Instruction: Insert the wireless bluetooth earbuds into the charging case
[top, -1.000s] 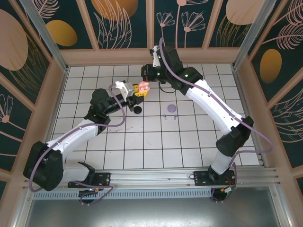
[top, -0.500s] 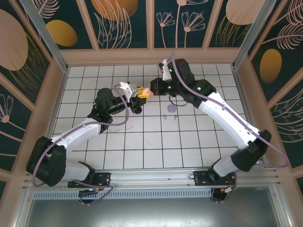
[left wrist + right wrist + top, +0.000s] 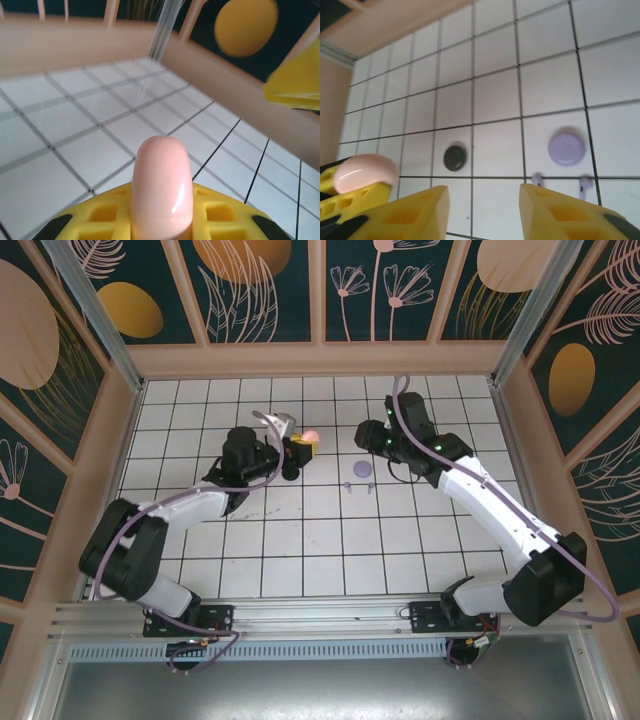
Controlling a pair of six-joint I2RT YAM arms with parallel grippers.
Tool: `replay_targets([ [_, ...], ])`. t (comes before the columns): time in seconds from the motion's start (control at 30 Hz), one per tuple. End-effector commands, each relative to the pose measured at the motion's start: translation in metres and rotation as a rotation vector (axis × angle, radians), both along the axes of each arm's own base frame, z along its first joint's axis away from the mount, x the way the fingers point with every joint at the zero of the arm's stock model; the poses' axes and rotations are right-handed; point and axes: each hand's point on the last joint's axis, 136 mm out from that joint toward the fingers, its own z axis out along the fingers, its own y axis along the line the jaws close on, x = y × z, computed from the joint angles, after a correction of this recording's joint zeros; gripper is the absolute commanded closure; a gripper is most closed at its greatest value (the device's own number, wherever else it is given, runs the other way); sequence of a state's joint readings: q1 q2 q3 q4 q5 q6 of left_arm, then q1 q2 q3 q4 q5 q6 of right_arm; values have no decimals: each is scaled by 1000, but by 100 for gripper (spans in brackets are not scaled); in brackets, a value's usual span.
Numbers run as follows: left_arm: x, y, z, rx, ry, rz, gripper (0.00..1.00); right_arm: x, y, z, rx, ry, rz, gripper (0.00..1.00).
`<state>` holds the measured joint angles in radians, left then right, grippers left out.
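My left gripper tilts its fingers downward next and lowers the closed pink case [image 3: 162, 185] onto the bare tiles between the black and lavender cases, since they are empty.
My left gripper [image 3: 300, 447] is shut on a closed pink charging case [image 3: 162, 185], which stands upright between its yellow fingers [image 3: 225, 215]; the same case [image 3: 365, 172] appears at the left edge of the right wrist view. To its right, my right gripper [image 3: 482, 212] hangs open over the tiles with nothing between its fingers, and in the top view it [image 3: 366, 438] sits apart from the pink case. Two lavender earbuds [image 3: 537, 179] [image 3: 585, 182] lie on the table just in front of a round lavender case [image 3: 566, 147]. Black and pinkish-tan earbuds are out of view.
A small round black case [image 3: 455, 157] lies on the tiles just below the left gripper, partly covered by it in the top view [image 3: 290, 472]. A wooden wall [image 3: 320, 358] bounds the back of the tiled table.
The right gripper has pulled back to the right, away from the pink case, and now stands open. The left arm has drawn in slightly, still holding the case.
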<state>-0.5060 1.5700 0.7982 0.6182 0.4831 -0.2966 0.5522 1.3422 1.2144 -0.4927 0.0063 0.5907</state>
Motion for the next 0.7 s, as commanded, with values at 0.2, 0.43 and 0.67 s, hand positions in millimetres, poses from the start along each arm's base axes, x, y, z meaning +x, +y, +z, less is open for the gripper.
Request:
replay_targets([
  [0.2, 45, -15, -84, 93, 378, 95, 100, 20, -20, -49, -84, 55, -100, 47],
  [0.43, 71, -19, -122, 119, 511, 187, 89, 26, -20, -63, -112, 83, -109, 46],
  [0.67, 89, -20, -151, 190, 600, 249, 82, 29, -20, -66, -119, 89, -114, 46],
])
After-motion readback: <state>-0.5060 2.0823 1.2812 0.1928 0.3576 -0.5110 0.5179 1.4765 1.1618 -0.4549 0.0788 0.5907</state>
